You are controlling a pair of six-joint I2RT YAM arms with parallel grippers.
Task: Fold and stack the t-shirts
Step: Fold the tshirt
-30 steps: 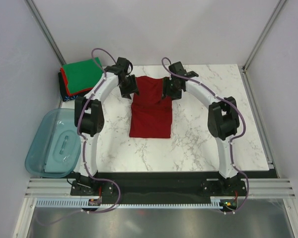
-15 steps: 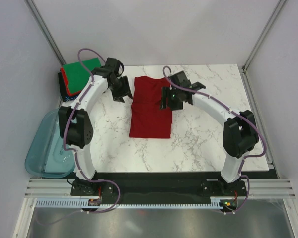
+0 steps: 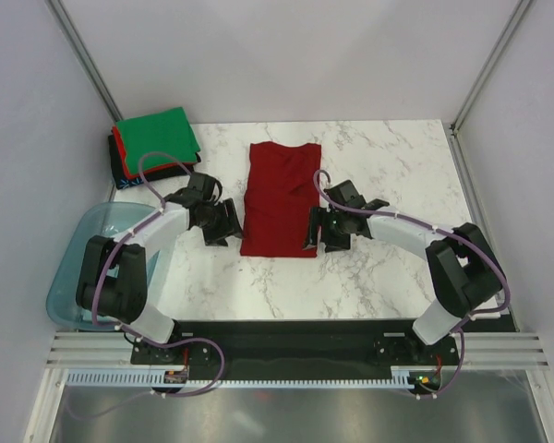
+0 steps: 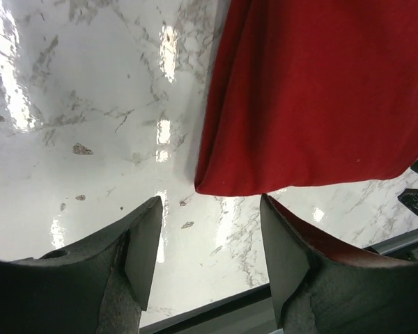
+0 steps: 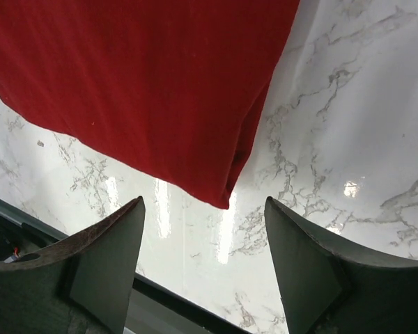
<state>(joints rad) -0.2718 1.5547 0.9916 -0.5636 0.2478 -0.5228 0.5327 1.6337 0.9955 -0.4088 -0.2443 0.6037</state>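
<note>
My right gripper lowers onto the t-shirt's near corner (image 3: 314, 255) (image 5: 221, 199) next and closes on it, since that corner points between its open fingers.
A dark red t-shirt (image 3: 281, 196), folded into a long rectangle, lies flat in the middle of the marble table. My left gripper (image 3: 229, 224) is open and empty just left of its near left corner (image 4: 223, 182). My right gripper (image 3: 316, 229) is open and empty just right of its near right corner (image 5: 223, 195). Neither touches the cloth. A stack of folded shirts (image 3: 155, 140), bright green on top with red and black beneath, sits at the far left corner.
A translucent teal plastic tub (image 3: 90, 268) sits on the table, at its near left, beside the left arm. The black front rail (image 3: 286, 328) runs along the near edge. White walls close in on both sides and the back.
Both arms have drawn back from the shirt's far end to its near corners, moving toward the front edge. The shirt has not moved.
</note>
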